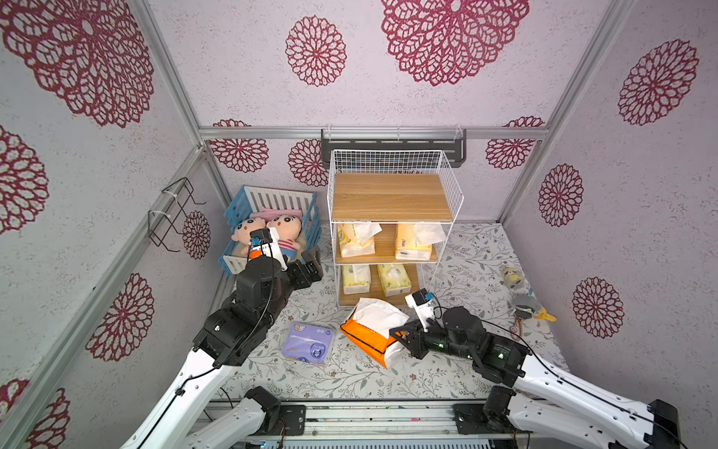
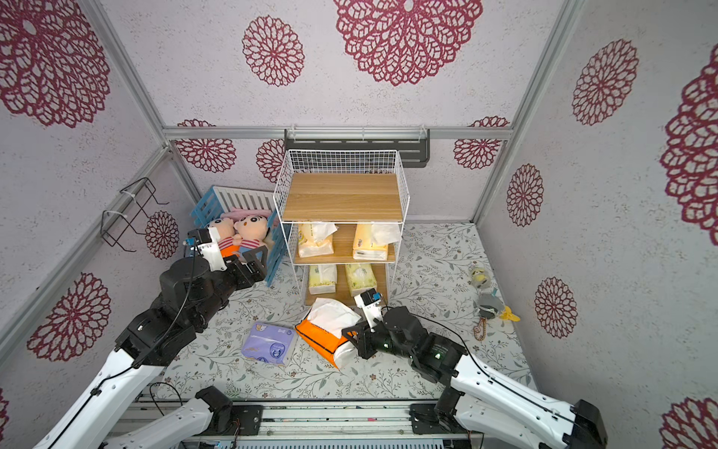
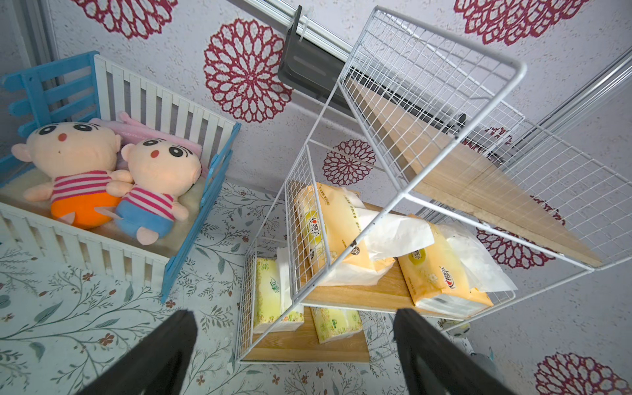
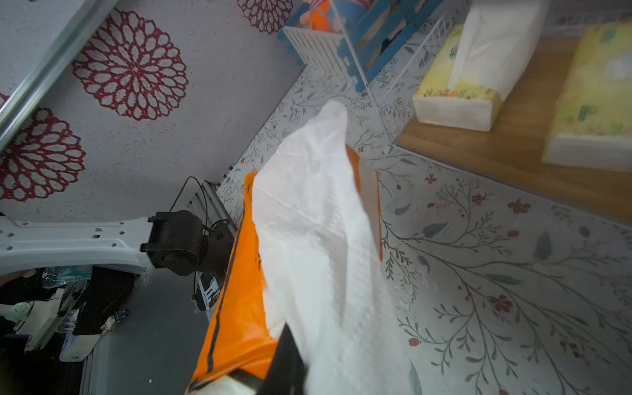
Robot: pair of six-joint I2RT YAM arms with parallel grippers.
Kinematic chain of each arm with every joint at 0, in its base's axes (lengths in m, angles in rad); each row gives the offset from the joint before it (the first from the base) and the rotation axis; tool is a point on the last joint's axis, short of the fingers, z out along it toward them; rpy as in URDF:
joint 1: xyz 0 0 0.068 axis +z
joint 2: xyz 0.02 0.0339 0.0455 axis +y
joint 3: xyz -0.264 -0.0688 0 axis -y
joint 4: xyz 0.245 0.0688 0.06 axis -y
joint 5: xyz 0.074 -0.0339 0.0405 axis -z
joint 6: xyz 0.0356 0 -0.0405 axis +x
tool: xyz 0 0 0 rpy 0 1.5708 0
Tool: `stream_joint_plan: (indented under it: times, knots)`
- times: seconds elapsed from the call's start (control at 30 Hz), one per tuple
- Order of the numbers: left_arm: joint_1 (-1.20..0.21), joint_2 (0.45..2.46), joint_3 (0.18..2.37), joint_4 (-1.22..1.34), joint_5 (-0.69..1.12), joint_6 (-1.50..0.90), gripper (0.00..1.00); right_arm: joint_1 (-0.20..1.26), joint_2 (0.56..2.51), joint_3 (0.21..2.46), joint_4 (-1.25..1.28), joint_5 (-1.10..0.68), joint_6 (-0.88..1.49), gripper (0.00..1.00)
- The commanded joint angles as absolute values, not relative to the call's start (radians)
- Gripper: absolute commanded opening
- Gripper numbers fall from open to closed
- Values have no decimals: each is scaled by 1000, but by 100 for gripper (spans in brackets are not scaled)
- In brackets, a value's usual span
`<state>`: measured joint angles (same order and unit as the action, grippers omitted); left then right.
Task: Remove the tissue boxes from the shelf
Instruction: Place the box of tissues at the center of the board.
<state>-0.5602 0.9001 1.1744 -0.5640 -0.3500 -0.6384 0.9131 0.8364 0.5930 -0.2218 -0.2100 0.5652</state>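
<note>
I should lower the orange tissue box [image 1: 367, 337] with my right gripper next, onto the bare tabletop beside the lavender one, and let go of it, as it hangs clear of the shelf.
The shelf [image 1: 391, 196] of white wire and wooden boards stands at the back. Its top board is bare. Two cream tissue boxes [image 1: 355, 241] [image 1: 413, 244] lie on the middle board and two yellow-green ones [image 1: 355, 278] [image 1: 393, 279] on the bottom board. In front of the shelf my right gripper [image 1: 400, 336] is shut on the end of the tilted orange tissue box [image 1: 367, 337] [image 4: 239, 307], whose white tissue [image 4: 318, 239] sticks out. The lavender tissue box [image 1: 309, 344] lies flat on the table. My left gripper [image 1: 307, 272] [image 3: 294, 342] hangs open and empty left of the shelf.
A blue-and-white slatted crate [image 1: 272, 196] holding two plush dolls [image 1: 268, 229] stands left of the shelf, close behind my left wrist. A black rack [image 1: 392, 145] hangs on the back wall and a wire holder [image 1: 171, 214] on the left wall. Small toys [image 1: 522, 301] lie at the right.
</note>
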Motion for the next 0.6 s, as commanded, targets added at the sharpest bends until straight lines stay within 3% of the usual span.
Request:
stream_joint_plan:
  times: [0.0, 0.37, 0.43, 0.5, 0.57]
  knots:
    - [-560, 916, 1187, -565, -344, -632, 97, 920, 810, 516, -41, -232, 605, 0]
    - [-560, 950, 1153, -538, -319, -665, 97, 923, 1016, 395, 138, -278, 570, 2]
    - [-560, 951, 1147, -537, -318, -666, 97, 923, 1055, 398, 135, -273, 562, 14]
    - [-561, 950, 1141, -538, -319, -666, 97, 923, 1076, 413, 94, -233, 559, 36]
    - [-560, 943, 1139, -544, -321, -667, 97, 922, 1072, 442, 20, -166, 560, 47]
